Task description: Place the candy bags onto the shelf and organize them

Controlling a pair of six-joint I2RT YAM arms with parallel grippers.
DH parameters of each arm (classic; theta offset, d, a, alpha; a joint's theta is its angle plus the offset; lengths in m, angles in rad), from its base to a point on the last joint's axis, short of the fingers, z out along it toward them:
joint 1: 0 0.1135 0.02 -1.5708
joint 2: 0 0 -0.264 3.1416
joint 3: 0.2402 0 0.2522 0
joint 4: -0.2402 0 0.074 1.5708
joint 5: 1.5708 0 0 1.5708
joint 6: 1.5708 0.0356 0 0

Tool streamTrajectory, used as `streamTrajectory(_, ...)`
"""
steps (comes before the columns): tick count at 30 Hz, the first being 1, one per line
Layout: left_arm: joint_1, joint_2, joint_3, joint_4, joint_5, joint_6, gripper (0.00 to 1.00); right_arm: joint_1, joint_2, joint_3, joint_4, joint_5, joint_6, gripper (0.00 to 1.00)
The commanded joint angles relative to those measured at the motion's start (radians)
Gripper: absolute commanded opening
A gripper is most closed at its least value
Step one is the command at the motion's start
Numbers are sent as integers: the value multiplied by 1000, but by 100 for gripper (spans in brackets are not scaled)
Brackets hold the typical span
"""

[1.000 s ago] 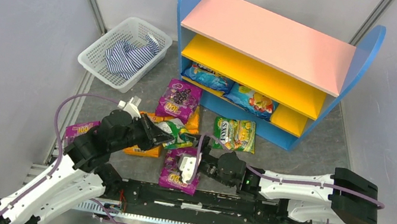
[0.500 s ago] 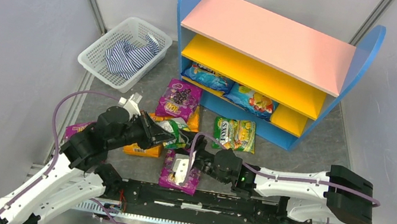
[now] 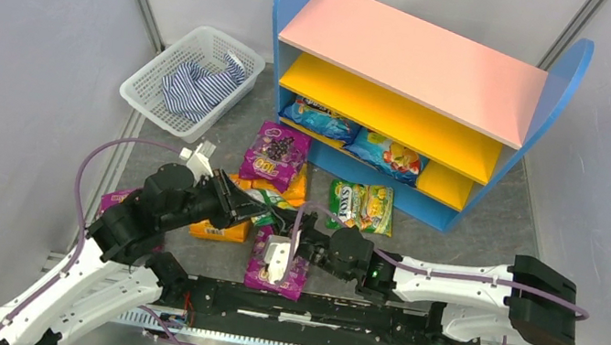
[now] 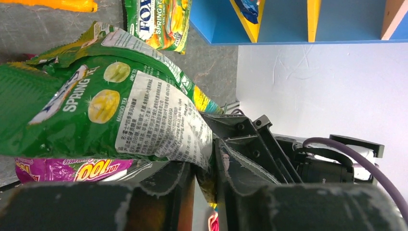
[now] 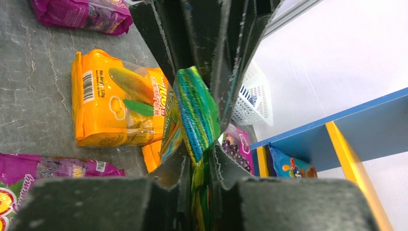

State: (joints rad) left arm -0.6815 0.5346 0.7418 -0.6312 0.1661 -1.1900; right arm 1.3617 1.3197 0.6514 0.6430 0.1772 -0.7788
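My right gripper rises and carries the green bag (image 3: pixel 271 207) outward onto the shelf's pink top level next. It goes to that level's end by the basket, since that level stands empty.
A green candy bag (image 3: pixel 271 207) hangs between both grippers above the loose pile. My right gripper (image 3: pixel 288 226) is shut on one edge of the bag (image 5: pixel 195 110), which is pinched flat between its fingers (image 5: pixel 198 156). My left gripper (image 3: pixel 261 213) has the opposite edge (image 4: pixel 96 96) between its fingers (image 4: pixel 204 151); the jaws stand slightly apart, with a thin gap on one side. On the table lie a purple bag (image 3: pixel 274 154), the FOX'S bag (image 3: pixel 361 206), an orange bag (image 3: pixel 216 232) and another purple one (image 3: pixel 274 271). The shelf (image 3: pixel 412 60) stands at the back.
Two blue candy bags (image 3: pixel 319 119) (image 3: pixel 386 155) lie on the shelf's lowest level. A white mesh basket (image 3: pixel 148 90) holding a striped cloth (image 3: pixel 197 86) sits at the back left. A third purple bag (image 3: pixel 114 198) lies partly under the left arm.
My right gripper moved left onto the green bag and closed on it. My left gripper's jaws have loosened a little; the bag stays in place.
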Motion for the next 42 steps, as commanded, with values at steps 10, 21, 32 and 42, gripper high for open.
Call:
streamTrajectory(10, -3, 22, 307, -192, -286, 274, 98, 7, -159, 77, -197, 187, 87, 0)
streamTrajectory(21, -3, -78, 313, -283, -563, 454, 100, 2, -290, 470, -548, 525, 65, 0)
streamTrajectory(32, -3, -99, 212, -231, -574, 528, 100, -199, 165, 1161, -559, 642, -179, 0)
streamTrajectory(42, -3, -124, 164, -234, -585, 543, 100, -363, 517, 1391, -394, 731, -534, 0)
